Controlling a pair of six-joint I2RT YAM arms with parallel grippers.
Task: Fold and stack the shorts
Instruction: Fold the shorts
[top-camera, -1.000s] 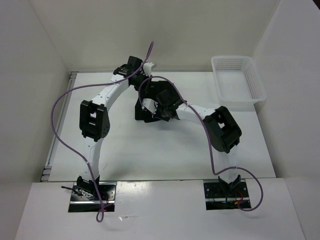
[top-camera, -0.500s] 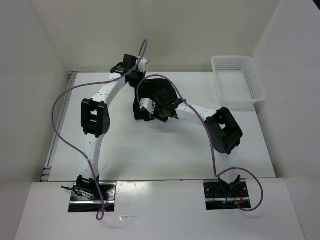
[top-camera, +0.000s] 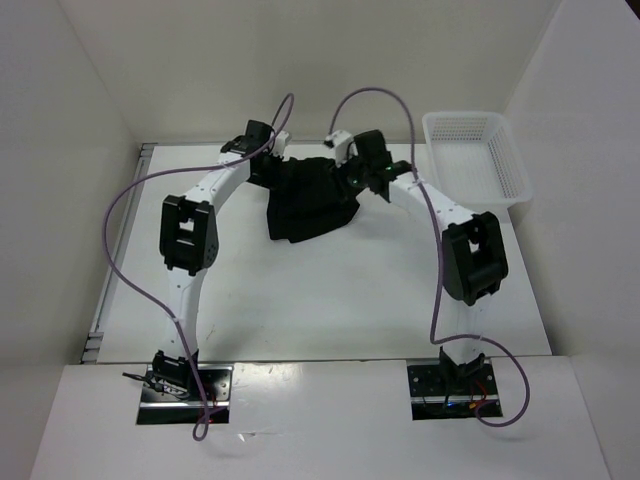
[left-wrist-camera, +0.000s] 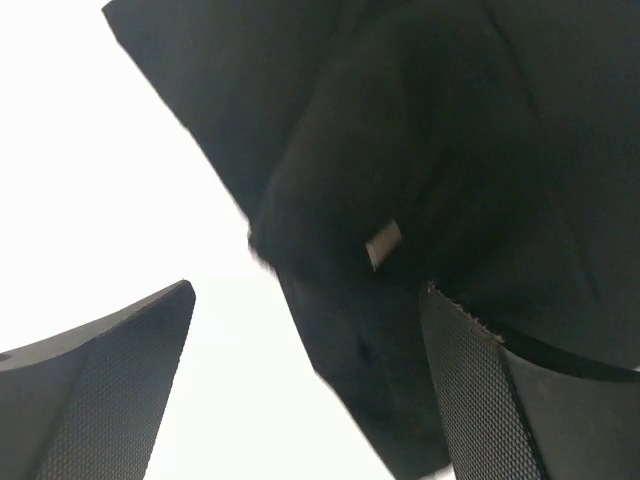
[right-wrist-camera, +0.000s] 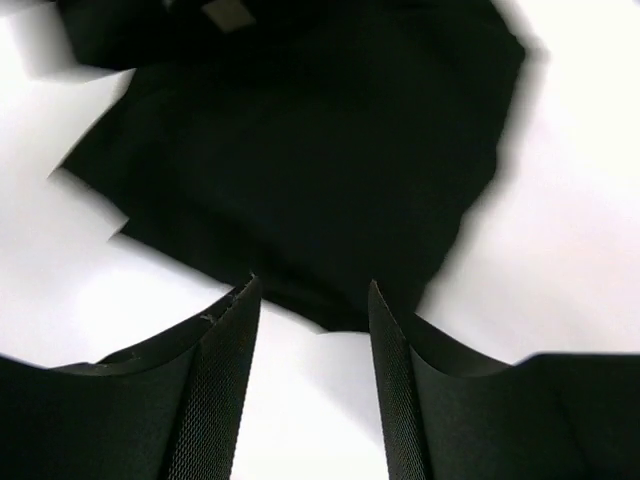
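The left gripper moves back and down over the cloth by the small white tag next and closes, since the cloth lies lower and off toward one finger.
The shorts (top-camera: 305, 203) lie as a folded black heap on the white table (top-camera: 300, 295), toward the back middle. My left gripper (top-camera: 270, 166) hovers at their back left corner, jaws wide open. In the left wrist view the shorts (left-wrist-camera: 430, 140) hang past the right finger (left-wrist-camera: 480, 400), with a small white tag (left-wrist-camera: 382, 243) showing, and the left gripper (left-wrist-camera: 308, 292) grips nothing. My right gripper (top-camera: 352, 178) is at the back right edge of the cloth. In the right wrist view the right gripper (right-wrist-camera: 312, 288) is open, the shorts (right-wrist-camera: 300, 150) lying just beyond its tips.
A white mesh basket (top-camera: 475, 165) stands at the table's back right corner, holding nothing visible. White walls close in the table on the left, back and right. Purple cables loop above both arms.
Both grippers have opened and let the cloth go. The right arm has swung from the middle of the shorts to their back right edge. The shorts now lie uncovered.
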